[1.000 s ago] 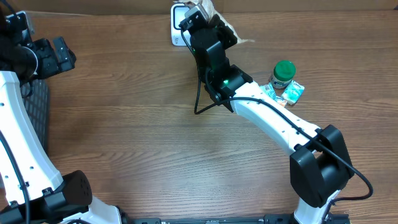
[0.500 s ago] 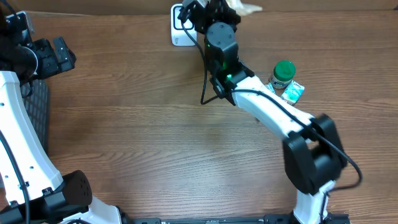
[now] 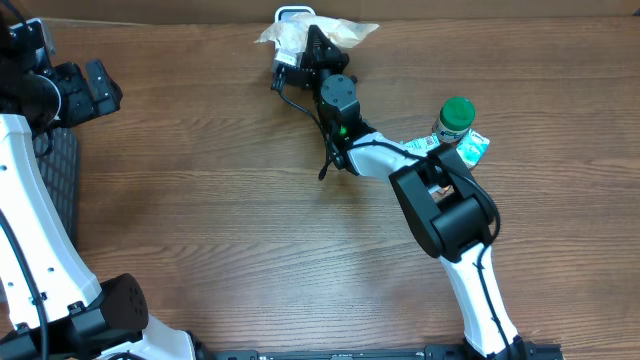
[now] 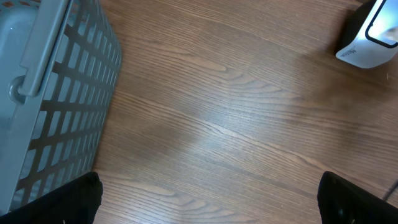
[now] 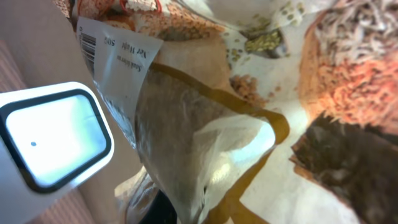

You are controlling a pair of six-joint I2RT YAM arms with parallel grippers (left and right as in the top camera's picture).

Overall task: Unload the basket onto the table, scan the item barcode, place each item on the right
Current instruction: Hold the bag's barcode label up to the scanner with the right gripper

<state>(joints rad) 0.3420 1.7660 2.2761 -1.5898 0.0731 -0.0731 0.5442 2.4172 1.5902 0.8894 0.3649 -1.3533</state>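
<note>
I need to move my right gripper back and down next and release the pouch onto the teal packet, which lies to its right in the overhead view.
A crinkly food pouch with a white label and barcode hangs at the table's far edge, with my right gripper shut on it. In the right wrist view the pouch fills most of the frame and hides the fingers. The white scanner with its lit window lies just beside the barcode. From overhead only the scanner's top edge shows past the pouch. My left gripper stands open over bare wood at the left, nothing between its fingers, far from the scanner.
A green-capped bottle and a teal packet stand at the right, close to the right arm. A grey slatted basket sits at the left edge, beside my left gripper.
My right arm has swung the pouch down and left, so it now lies over the scanner. The left arm has not moved.
</note>
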